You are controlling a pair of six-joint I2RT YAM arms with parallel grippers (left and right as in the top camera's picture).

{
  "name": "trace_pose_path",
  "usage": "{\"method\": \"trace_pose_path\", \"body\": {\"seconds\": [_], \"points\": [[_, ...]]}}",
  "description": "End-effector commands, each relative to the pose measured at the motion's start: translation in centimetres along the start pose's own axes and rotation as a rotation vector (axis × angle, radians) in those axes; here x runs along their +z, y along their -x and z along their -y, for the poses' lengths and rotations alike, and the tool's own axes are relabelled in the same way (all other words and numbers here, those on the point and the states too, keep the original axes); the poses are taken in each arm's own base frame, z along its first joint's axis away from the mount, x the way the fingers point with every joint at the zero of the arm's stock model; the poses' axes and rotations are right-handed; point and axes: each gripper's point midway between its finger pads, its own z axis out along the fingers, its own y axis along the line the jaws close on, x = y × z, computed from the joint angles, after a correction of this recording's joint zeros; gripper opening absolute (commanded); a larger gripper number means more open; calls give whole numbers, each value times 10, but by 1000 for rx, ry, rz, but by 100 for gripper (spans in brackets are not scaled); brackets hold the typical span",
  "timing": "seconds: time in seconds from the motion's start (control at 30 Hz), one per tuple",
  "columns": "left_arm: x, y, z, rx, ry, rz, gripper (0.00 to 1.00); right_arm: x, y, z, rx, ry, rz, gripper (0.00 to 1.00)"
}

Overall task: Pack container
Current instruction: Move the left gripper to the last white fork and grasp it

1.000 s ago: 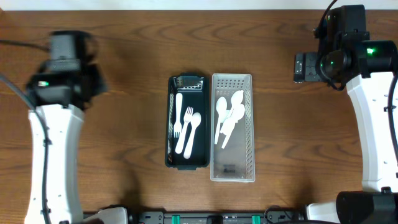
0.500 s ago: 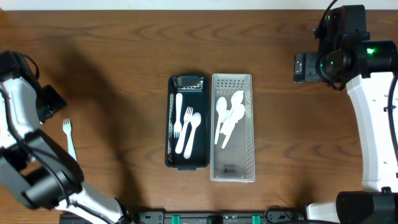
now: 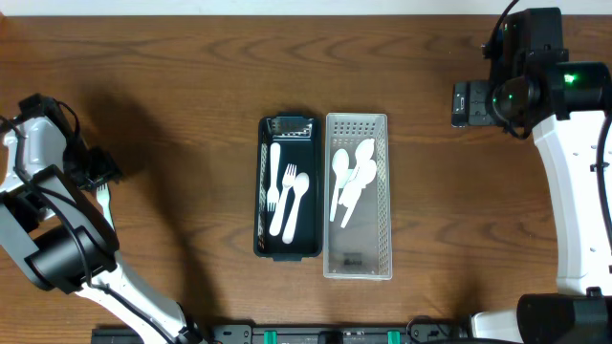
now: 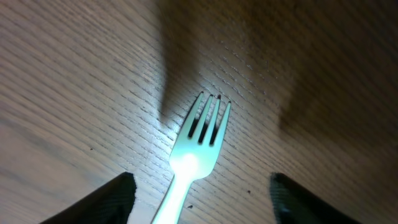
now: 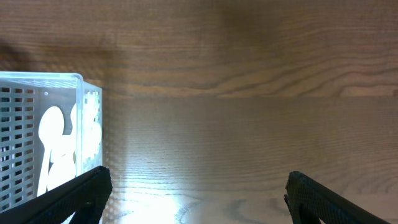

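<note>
The white fork lies slanted between the left gripper's open fingers, so the gripper will next turn slightly and lower to close on the fork's head behind its tines.
A white plastic fork (image 3: 105, 208) lies on the wooden table at the far left. It fills the left wrist view (image 4: 200, 142), tines pointing away. My left gripper (image 3: 96, 172) (image 4: 202, 190) is open, low over the fork, one finger on each side of its handle. A black tray (image 3: 260, 205) in the middle holds forks and a spoon (image 3: 287, 196). Beside it a white perforated tray (image 3: 386, 205) holds spoons (image 3: 350, 182); its corner shows in the right wrist view (image 5: 87, 93). My right gripper (image 3: 469, 103) (image 5: 199, 193) is open and empty above bare table, right of the white tray.
The two trays stand side by side, touching, at the table's centre. The left arm's white links (image 3: 57, 248) run along the left edge. The right arm (image 3: 579, 182) runs along the right edge.
My left arm has swung from the left-middle of the table out to the far left edge, uncovering the fork, and its gripper has come down over it. The right arm has not moved.
</note>
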Motion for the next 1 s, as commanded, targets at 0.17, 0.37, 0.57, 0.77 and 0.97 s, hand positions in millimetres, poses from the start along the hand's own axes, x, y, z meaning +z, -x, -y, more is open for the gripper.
{"method": "trace_pose_path", "body": {"seconds": [0.17, 0.37, 0.57, 0.77, 0.97], "points": [[8, -7, -9, 77, -8, -33, 77, 1, -1, 2, -12, -2, -6, 93], [16, -12, -16, 95, -13, -43, 77, 1, -1, 2, -13, -2, -6, 93], [25, -13, -16, 158, -15, -30, 77, 1, -1, 2, -13, -2, -3, 93], [26, -5, -7, 208, -63, 7, 77, 1, -1, 2, -13, -2, -5, 93], [29, -3, -7, 229, -62, 12, 77, 1, -1, 2, -13, -2, -4, 93]]}}
